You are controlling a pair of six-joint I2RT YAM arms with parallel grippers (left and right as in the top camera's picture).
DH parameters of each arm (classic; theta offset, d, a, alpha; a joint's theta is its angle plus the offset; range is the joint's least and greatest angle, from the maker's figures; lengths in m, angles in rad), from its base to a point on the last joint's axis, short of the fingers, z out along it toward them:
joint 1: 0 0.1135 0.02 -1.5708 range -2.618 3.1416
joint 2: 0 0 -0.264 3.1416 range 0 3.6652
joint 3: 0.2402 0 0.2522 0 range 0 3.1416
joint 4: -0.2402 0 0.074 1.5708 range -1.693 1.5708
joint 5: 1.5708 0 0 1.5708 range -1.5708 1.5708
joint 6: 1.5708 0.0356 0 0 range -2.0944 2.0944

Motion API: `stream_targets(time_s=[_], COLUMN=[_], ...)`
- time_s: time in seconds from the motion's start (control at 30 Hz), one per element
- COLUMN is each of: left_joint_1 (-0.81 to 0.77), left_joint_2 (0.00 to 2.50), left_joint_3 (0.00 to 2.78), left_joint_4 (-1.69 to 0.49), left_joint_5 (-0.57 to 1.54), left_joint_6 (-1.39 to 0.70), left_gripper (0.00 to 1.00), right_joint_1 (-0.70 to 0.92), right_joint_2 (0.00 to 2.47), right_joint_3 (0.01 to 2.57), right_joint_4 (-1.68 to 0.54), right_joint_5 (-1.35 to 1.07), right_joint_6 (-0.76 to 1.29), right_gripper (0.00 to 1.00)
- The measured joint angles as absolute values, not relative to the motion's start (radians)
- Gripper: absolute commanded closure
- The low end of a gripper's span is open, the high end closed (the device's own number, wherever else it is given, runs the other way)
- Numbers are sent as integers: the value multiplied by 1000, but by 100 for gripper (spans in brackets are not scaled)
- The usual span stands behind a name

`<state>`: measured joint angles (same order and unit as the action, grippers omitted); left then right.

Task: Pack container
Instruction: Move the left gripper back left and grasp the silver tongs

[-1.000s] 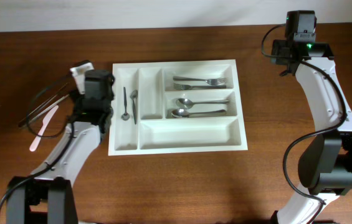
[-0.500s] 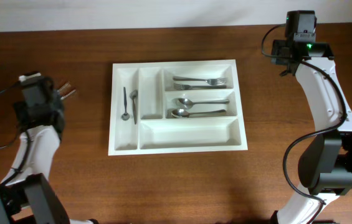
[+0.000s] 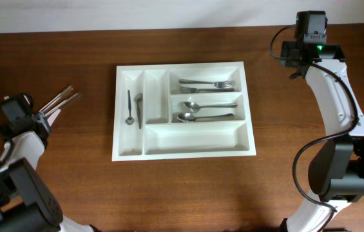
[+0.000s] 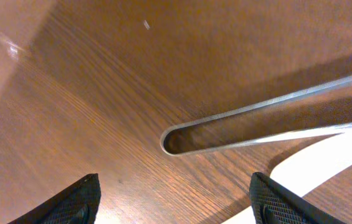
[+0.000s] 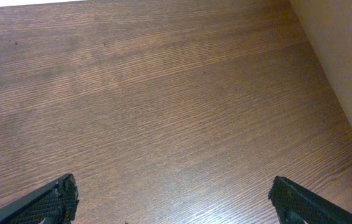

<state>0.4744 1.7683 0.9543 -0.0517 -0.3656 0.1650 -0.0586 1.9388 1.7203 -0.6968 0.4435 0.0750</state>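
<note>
To get onto one of the slim metal utensil's long straight arms, my left gripper needs to lower and reach outward first.
The container [image 3: 182, 66] is a white five-compartment tray at the table's middle. Its leftmost narrow compartment holds two small spoons [image 3: 134, 108]. The top long compartment holds forks [image 3: 206, 84] and the middle one holds spoons [image 3: 207, 111]. The second narrow compartment and the bottom long one are bare. My left gripper [image 3: 40, 120] is far left of the tray, open and empty, low over the table; in the left wrist view [image 4: 172, 202] a metal handle [image 4: 250, 121] lies just ahead of its fingers. My right gripper [image 3: 310, 29] is at the back right, open and empty [image 5: 176, 199].
Loose metal cutlery [image 3: 62, 100] lies on the wood left of the tray, next to my left gripper. A pale flat utensil [image 4: 325, 168] lies beside the handle. A wall [image 5: 344, 56] runs along the table's far edge near my right gripper.
My left arm has swung from the tray's left edge out to the far left of the table, partly covering the loose cutlery. The right arm has not moved.
</note>
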Motion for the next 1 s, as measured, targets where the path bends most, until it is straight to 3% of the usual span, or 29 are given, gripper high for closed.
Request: stream_targets(time_s=[0.67,1.0], left_joint_1=[474,474], left_joint_2=[1889,1941], left_joint_3=[957,977], left_joint_4=[204,207], left_joint_5=[-348,-313], left_joint_6=[218,239], left_gripper=[22,25], right_joint_1=[-59,-59], right_joint_2=[1939,1939], right_joint_3=[1720,1720], right_joint_4=[-697,-697], right_joint_5=[443,443], right_joint_6=[75,75], right_gripper=[1,1])
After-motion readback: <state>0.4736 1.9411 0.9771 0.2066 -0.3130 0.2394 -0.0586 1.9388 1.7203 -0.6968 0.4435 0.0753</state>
